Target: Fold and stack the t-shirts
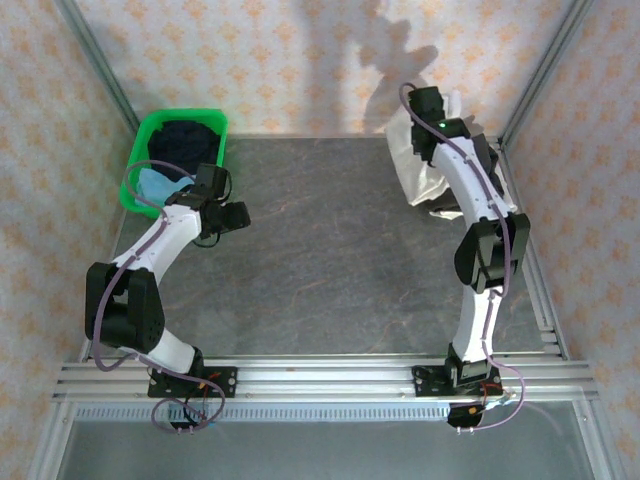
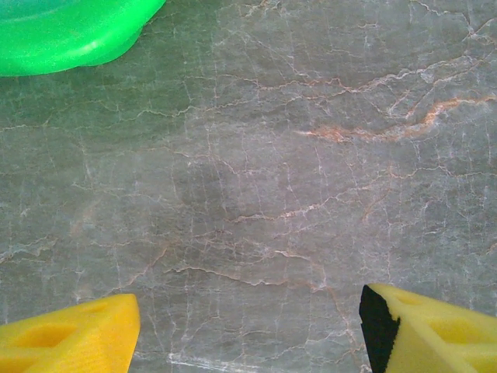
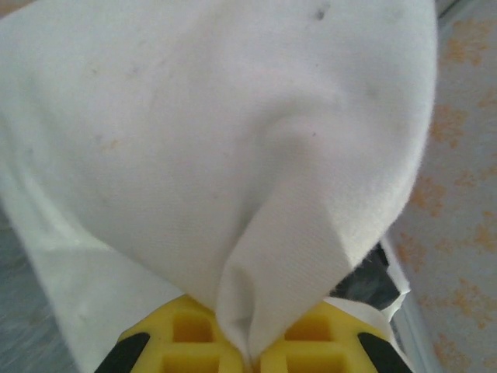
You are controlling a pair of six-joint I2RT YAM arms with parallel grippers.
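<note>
My right gripper moves down toward the nearer side wall next and releases the fold over the dark cloth [image 1: 488,157] [image 3: 368,283], which lies partly uncovered below it by that wall.
My right gripper [image 1: 447,108] is raised at the far right corner, shut on a pinched fold of the off-white t-shirt [image 1: 415,165]. The shirt hangs down from it toward the table. In the right wrist view the cloth [image 3: 233,155] drapes over the closed yellow fingertips [image 3: 252,359], and a dark patch [image 3: 369,284] shows behind its edge. My left gripper [image 1: 228,215] hovers open over bare table beside the basket, with nothing between its yellow fingers [image 2: 74,338]. A dark navy t-shirt [image 1: 185,140] and a light blue one [image 1: 160,185] lie in the basket.
The green plastic basket [image 1: 148,135] stands at the far left corner, and its rim [image 2: 70,31] lies just ahead of the left gripper. Metal frame rails and patterned walls border the grey marbled table [image 1: 330,250] on all sides.
</note>
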